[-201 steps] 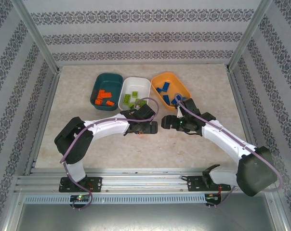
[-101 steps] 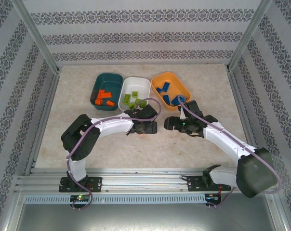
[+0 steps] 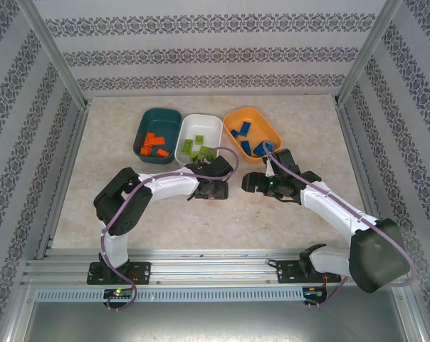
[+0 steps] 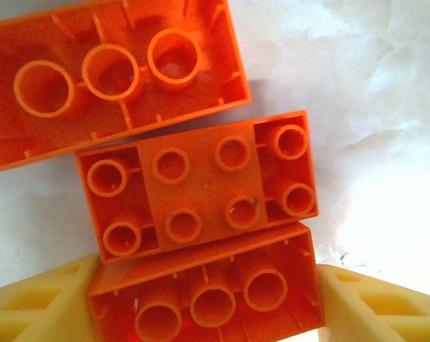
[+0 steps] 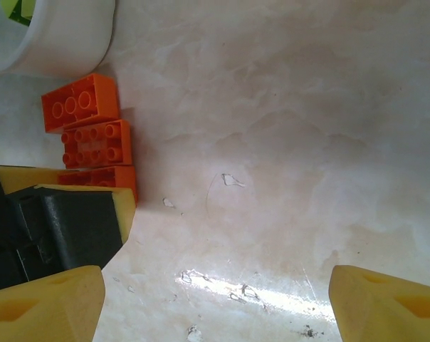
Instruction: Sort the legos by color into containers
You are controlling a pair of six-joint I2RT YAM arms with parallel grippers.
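Note:
My left gripper needs to go up with the nearest lego, move outward over the dark teal container, then go down and let go of it, because orange legos are inside.
Three orange-red legos lie side by side on the table. My left gripper (image 4: 208, 303) is shut on the nearest lego (image 4: 208, 285), a yellow finger (image 4: 44, 303) against each short end. Beyond it lie the middle lego (image 4: 201, 189), studs up, and the far lego (image 4: 115, 75), hollow side up. From above, the left gripper (image 3: 213, 190) sits just below the white container (image 3: 218, 127). My right gripper (image 3: 248, 184) faces it from the right. It is open (image 5: 218, 303) over bare table, with the three legos (image 5: 94, 142) at its upper left.
The dark teal container (image 3: 141, 128) holds orange legos (image 3: 152, 145). Green legos (image 3: 195, 146) lie in the white one, and blue legos (image 3: 252, 142) in the orange container (image 3: 272, 128). Metal frame rails border the table on both sides. The two grippers sit close together.
The left arm's elbow has swung forward and to the right while its gripper stayed over the legos. The right gripper has drawn back a little to the right.

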